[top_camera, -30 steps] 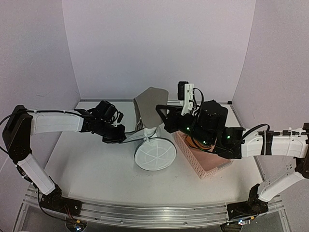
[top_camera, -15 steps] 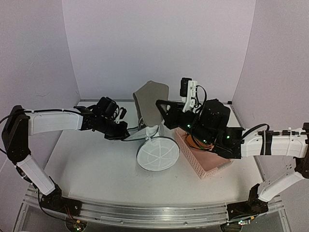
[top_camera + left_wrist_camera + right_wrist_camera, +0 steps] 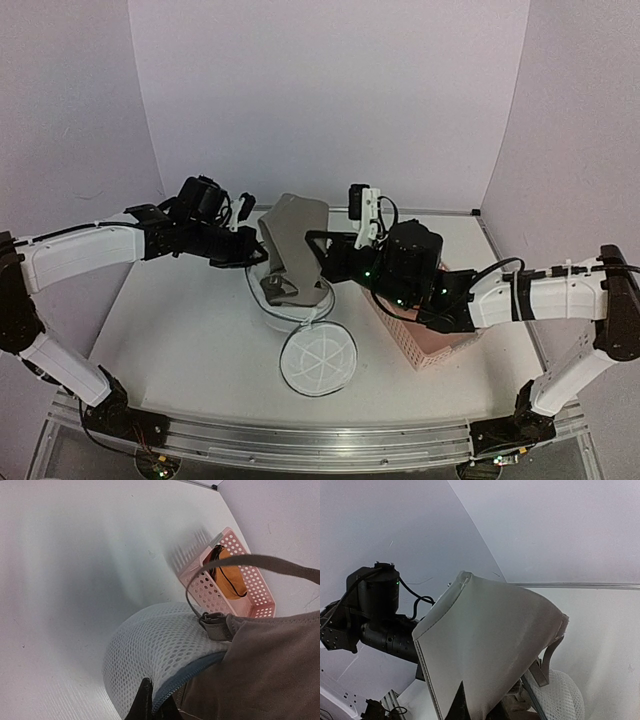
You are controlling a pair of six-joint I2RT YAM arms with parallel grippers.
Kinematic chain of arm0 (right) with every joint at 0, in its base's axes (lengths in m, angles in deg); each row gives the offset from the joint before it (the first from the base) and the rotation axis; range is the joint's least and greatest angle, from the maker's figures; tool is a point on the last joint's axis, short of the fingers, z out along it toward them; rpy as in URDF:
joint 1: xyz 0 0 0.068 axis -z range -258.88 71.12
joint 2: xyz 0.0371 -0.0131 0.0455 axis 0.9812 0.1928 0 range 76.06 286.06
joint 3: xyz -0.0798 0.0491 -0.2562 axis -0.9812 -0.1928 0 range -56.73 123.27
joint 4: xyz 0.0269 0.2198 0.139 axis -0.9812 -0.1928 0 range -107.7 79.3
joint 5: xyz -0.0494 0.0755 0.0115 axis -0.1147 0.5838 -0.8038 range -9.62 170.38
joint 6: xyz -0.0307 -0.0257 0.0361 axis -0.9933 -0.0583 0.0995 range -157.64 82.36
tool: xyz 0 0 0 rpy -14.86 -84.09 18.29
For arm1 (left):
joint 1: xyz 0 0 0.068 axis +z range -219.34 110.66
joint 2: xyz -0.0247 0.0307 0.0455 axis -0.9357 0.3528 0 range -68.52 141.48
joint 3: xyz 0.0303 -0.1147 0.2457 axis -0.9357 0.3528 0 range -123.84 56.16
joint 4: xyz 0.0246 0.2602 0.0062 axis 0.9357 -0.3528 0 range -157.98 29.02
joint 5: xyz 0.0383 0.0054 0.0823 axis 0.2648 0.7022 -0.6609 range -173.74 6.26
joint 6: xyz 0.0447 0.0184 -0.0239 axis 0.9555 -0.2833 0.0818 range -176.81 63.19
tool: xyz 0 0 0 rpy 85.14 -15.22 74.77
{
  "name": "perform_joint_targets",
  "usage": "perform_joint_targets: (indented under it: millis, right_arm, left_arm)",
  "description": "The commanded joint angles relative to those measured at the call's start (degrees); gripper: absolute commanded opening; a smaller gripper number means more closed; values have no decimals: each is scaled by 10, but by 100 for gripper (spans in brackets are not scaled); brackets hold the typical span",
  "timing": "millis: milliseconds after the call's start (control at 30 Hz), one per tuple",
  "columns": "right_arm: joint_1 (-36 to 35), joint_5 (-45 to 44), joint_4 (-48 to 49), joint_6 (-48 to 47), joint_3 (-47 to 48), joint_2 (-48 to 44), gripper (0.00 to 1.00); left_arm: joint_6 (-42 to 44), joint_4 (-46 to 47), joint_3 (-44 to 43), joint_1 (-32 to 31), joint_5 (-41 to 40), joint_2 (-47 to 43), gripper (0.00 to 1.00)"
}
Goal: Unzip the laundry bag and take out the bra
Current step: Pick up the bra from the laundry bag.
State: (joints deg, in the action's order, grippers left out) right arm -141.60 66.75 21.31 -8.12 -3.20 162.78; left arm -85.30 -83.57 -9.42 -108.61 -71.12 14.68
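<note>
The robot's right gripper needs to lift the bra [image 3: 295, 235] up, carry it over the pink basket [image 3: 428, 338] and lower it to release. It should rise first, since the bra's lower end is still inside the bag.
The laundry bag [image 3: 318, 360] is white mesh; its round ribbed face lies on the table and its mesh wall stretches up to my left gripper [image 3: 253, 257]. In the left wrist view that gripper [image 3: 154, 707] is shut on the bag's mesh [image 3: 150, 645] beside the dark zipper rim. The taupe bra [image 3: 295, 235] hangs above the bag's open mouth, its lower end still at the rim. My right gripper [image 3: 318, 243] is shut on its edge. The right wrist view shows a bra cup [image 3: 485, 640] pinched in the right gripper [image 3: 480, 710], with a strap trailing to the mesh [image 3: 560, 700].
A pink perforated basket [image 3: 425, 350] stands right of the bag, under the right arm, with something orange inside [image 3: 231, 577]. The left arm's wrist [image 3: 375, 615] is close to the left of the bra. Walls enclose the table at the back and both sides.
The right gripper has moved the bra slightly left and down. The left gripper has risen and moved back-left with the rim. The bag's round face has dropped nearer the front.
</note>
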Motion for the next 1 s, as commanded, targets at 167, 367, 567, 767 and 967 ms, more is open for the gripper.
perform_joint_targets:
  millis: [167, 367, 567, 767, 967]
  right_arm:
    - [-1, 22, 42, -20, 69, -34, 0]
    - [-1, 18, 35, -41, 84, -70, 0]
    - [-1, 7, 34, -56, 86, -103, 0]
    - [-1, -26, 8, -91, 94, -138, 0]
    - [-2, -90, -32, -142, 89, -179, 0]
  left_arm:
    - [13, 4, -13, -2, -8, -11, 0]
    - [13, 4, -3, -4, -31, 2, 0]
    - [16, 4, 1, -6, -49, 16, 0]
    - [17, 3, 3, -7, -68, 26, 0]
    - [18, -2, 6, -7, -83, 30, 0]
